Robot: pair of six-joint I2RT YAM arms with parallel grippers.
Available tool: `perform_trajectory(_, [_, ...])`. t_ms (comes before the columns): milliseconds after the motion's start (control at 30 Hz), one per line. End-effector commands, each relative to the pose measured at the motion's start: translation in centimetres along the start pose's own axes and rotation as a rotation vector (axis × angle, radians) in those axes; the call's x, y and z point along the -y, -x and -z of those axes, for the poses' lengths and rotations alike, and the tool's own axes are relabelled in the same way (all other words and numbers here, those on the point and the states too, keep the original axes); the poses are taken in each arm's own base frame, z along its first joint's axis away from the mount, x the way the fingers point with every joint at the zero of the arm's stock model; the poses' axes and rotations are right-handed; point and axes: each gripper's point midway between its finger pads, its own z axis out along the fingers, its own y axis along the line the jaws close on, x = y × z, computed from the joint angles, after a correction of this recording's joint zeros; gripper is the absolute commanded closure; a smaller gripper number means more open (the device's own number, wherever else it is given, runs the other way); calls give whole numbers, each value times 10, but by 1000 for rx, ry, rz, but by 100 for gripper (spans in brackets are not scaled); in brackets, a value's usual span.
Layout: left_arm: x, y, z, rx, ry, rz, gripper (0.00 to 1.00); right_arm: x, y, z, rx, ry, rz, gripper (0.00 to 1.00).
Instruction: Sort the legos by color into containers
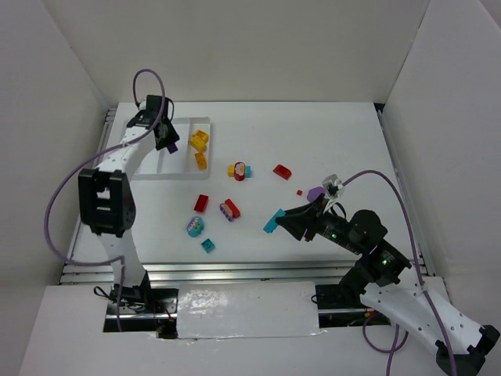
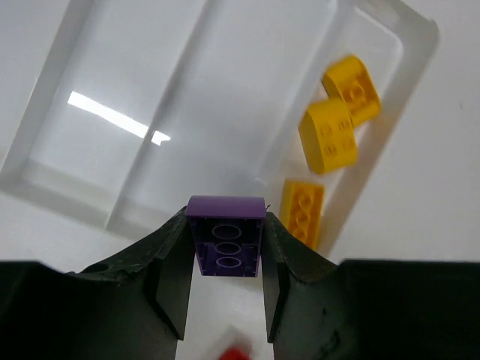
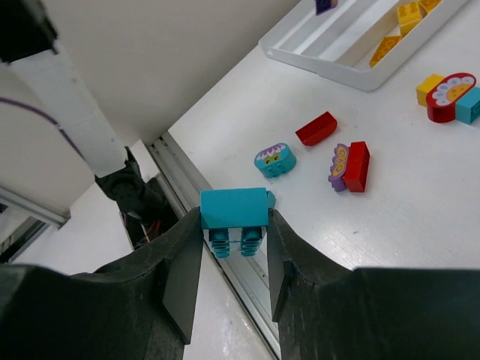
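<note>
My left gripper should move outward and lower into the far part of the tray's empty middle compartment [image 2: 271,46] to release the purple lego [image 2: 226,236], since its neighbour holds yellow legos.
A purple lego [image 2: 226,236] is pinched in my left gripper [image 2: 226,225], which is shut on it and hangs over the near edge of the white tray of containers [image 1: 149,174], left of the compartment that holds three yellow legos [image 2: 328,136]. My right gripper [image 3: 234,225] is shut on a teal lego [image 3: 234,208], lifted above the table near its front rail; in the top view this teal lego [image 1: 272,222] is right of centre. Loose legos lie between the arms: a red one [image 1: 201,203], a purple-and-red pair [image 1: 230,209] and a teal oval [image 1: 195,226].
More pieces lie on the table: a red-yellow-teal cluster [image 1: 239,170], a red brick [image 1: 282,171], a small teal brick [image 1: 208,245] and a purple piece [image 1: 316,193] by the right arm. White walls enclose the table. A metal rail [image 3: 225,247] runs along its front.
</note>
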Motion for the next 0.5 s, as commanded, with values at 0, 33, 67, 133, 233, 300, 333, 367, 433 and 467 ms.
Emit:
perform_trajectory(0, [5,45,-37,50,-8,68,100,-11,14,2,19,20,-26,100])
perform_trajectory(33, [11,57,-52,67,0,48,100,-13,10,2,7,32,-28,100])
perform_trajectory(67, [13,62,-59,75,3,32,100,-13,9,2,-1,33,-31,100])
perform_trajectory(133, [21,73,-78,86,-4,5,93,-14,6,3,-10,38,-36,100])
perform_trajectory(233, [26,74,-103,67,-16,-18,79,-14,4,2,-17,40,-34,100])
perform_trajectory(300, [33,72,-109,47,-55,-28,67,-12,3,0,-25,35,-20,100])
perform_trajectory(333, [34,71,-111,45,-62,-38,62,-13,6,0,-24,36,-13,100])
perform_trajectory(367, [36,74,-111,59,-72,-32,51,-10,4,-2,-36,18,-9,100])
perform_trajectory(433, [31,72,-112,71,-75,-10,32,-11,11,-5,-36,17,15,100])
perform_trajectory(467, [27,69,-113,62,-69,-9,28,-10,10,-6,-40,14,14,100])
